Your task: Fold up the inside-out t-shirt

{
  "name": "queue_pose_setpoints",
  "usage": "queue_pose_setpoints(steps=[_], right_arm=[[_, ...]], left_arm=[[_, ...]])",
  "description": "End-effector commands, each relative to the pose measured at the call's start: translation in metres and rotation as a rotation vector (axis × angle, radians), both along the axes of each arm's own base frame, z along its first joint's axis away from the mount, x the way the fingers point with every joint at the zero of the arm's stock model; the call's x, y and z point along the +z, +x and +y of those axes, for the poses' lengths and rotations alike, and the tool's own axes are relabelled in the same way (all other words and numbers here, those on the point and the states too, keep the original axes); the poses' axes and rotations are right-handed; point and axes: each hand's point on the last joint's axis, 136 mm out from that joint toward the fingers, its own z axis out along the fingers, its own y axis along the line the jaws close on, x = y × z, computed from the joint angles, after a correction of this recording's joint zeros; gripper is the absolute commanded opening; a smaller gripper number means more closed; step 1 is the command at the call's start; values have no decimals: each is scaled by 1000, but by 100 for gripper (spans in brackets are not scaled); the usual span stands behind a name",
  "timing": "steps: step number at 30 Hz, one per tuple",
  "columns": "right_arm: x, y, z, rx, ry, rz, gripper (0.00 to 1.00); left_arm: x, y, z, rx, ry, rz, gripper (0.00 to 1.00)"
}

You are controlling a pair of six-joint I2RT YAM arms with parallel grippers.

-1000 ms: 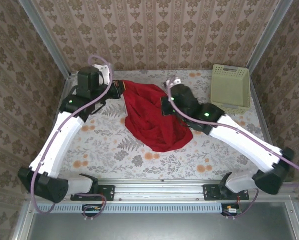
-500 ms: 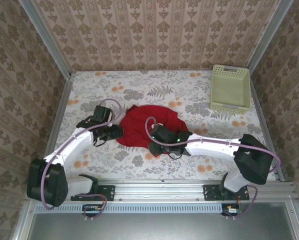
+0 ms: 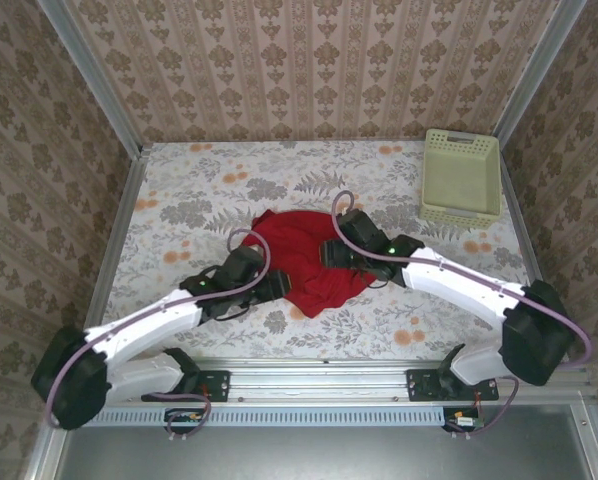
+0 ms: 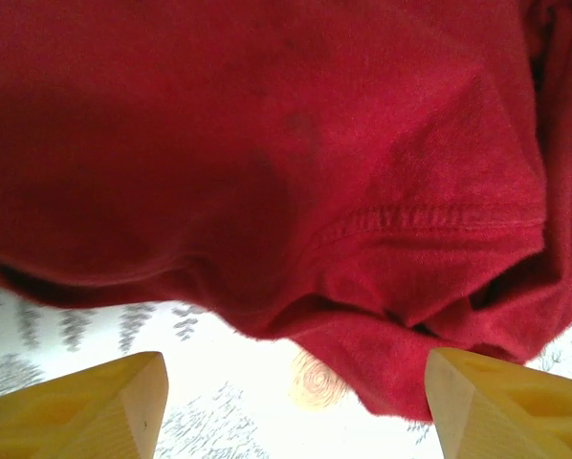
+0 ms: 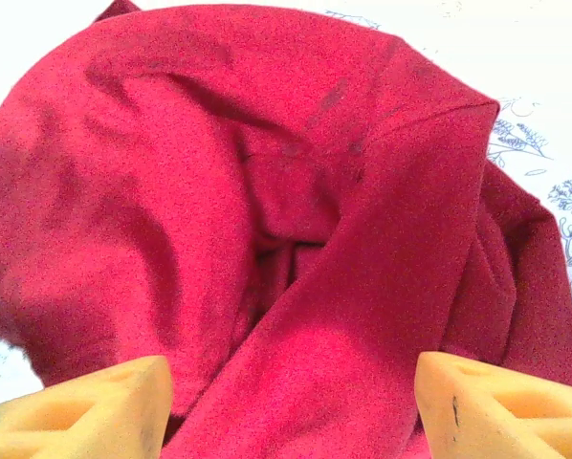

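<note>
The fingers of my left gripper are on both sides of mostly bare tablecloth, so my left gripper will next lower forward onto the t-shirt's edge just ahead.
The inside-out t-shirt (image 3: 304,262) is plain red cloth lying in a crumpled heap at the middle of the table. My left gripper (image 3: 272,286) is at the heap's near left edge and stands open. In the left wrist view its yellow fingertips (image 4: 85,411) straddle bare tablecloth, with a stitched hem of the t-shirt (image 4: 429,220) just ahead. My right gripper (image 3: 331,252) is at the heap's right side, also open. In the right wrist view the folds of the t-shirt (image 5: 296,220) lie under and between its fingertips (image 5: 501,406), which hold nothing.
A pale green basket (image 3: 461,178) stands at the back right corner. The table (image 3: 199,185) has a floral cloth, with metal rails along the sides and wallpapered walls around. Both arms reach inward from the near edge.
A second ago both grippers held the shirt up near the back of the table. They brought it down toward the middle, opened and let go; the shirt now lies bunched.
</note>
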Motion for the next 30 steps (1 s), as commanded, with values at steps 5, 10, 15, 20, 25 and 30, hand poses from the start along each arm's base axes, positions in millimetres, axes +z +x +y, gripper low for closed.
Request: queue_pose_setpoints(steps=[5,10,15,20,25,30], right_arm=[[-29,24,5,-58,-63,104,68],[-60,35,-8,-138,-149,185,57],[-63,35,-14,-142,-190,186,21],[-42,14,-34,-164,-142,124,0],[-60,-31,-42,-164,-14,176,0],[-76,-60,-36,-154,5,203,0]], left_arm=[[-20,24,-14,96,-30,-2,72],[-37,35,0,132,25,25,63],[-43,48,15,154,58,31,51],[-46,63,20,149,68,37,45],[-43,70,25,143,93,22,51],[-41,73,25,113,120,11,54]])
